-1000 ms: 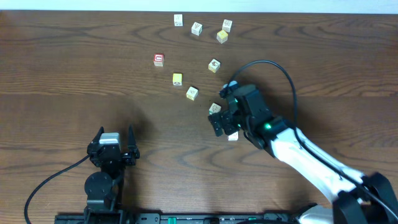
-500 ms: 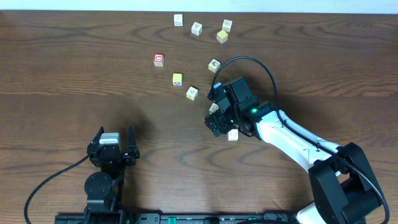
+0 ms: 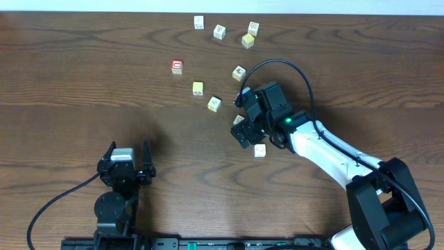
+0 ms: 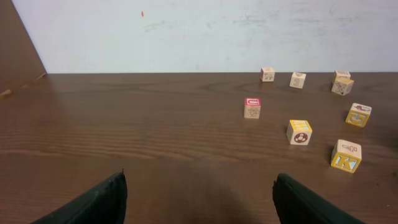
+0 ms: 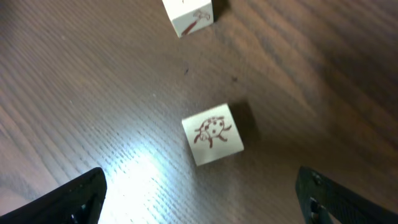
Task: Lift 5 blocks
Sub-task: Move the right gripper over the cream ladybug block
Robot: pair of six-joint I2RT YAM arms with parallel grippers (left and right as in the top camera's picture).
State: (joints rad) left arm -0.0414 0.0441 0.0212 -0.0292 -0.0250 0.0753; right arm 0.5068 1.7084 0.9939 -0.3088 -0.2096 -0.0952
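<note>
My right gripper will move down and a little outward until its open fingers are on both sides of the ladybug block [image 5: 212,134], because that block is below and slightly outward of them.
Small cream and yellow picture blocks lie scattered on the far half of the table, among them one block [image 3: 198,88] and another [image 3: 214,104]. My right gripper [image 3: 243,125] is open and hangs low over a ladybug block [image 5: 212,134], which lies on the wood just ahead of the gap between my fingers, touching neither. Beyond it lies a hammer block [image 5: 186,15]. Another block [image 3: 259,150] rests just behind that gripper. My left gripper [image 3: 128,147] stands open near the front edge, nothing between its fingers [image 4: 93,202].
A red-faced cube [image 3: 177,67] sits left of the cluster, also red-topped cube [image 4: 252,107] in the left wrist view. Several more blocks lie along the far edge, such as one [image 3: 219,32]. The right arm's cable [image 3: 291,69] loops above it.
My right gripper has come down a little toward the ladybug block. The left arm has not moved.
</note>
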